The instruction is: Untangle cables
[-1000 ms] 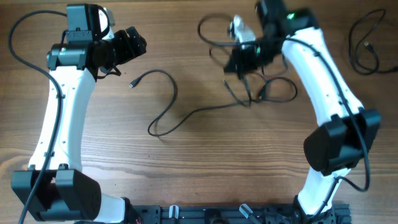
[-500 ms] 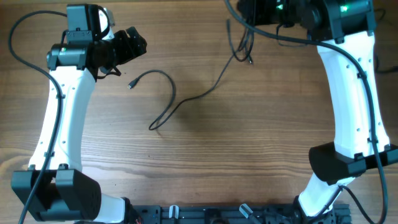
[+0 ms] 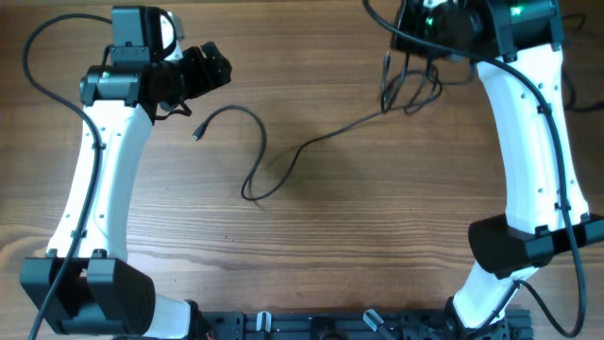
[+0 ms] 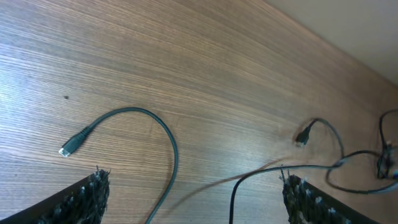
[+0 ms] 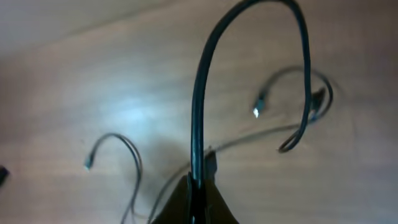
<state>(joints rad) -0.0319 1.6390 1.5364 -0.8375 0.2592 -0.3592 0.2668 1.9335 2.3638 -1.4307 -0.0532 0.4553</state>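
Observation:
My right gripper should lower the dangling bundle to the bare tabletop, which is below it and to its left in the overhead view, and let go of it there.
A thin black cable (image 3: 283,161) runs across the wooden table from a plug at the left (image 3: 197,134), loops in the middle and rises to the back right. My right gripper (image 3: 415,38) is shut on a bundle of cables (image 3: 411,90) and holds it above the table; in the right wrist view the held cable (image 5: 205,81) arches up from the shut fingers (image 5: 198,186). My left gripper (image 3: 212,66) is open and empty at the back left, above the plug end (image 4: 68,149). The cable (image 4: 168,149) passes between its fingers in the left wrist view.
Another cable plug (image 4: 303,137) and loose loops (image 4: 360,174) lie to the right in the left wrist view. A separate cable (image 3: 571,85) shows at the right edge behind the right arm. The table's far edge (image 4: 348,37) runs close behind.
My right gripper has lifted the cable bundle from the table up to the back right. The long strand was dragged rightward and stretched. The left arm shifted slightly right.

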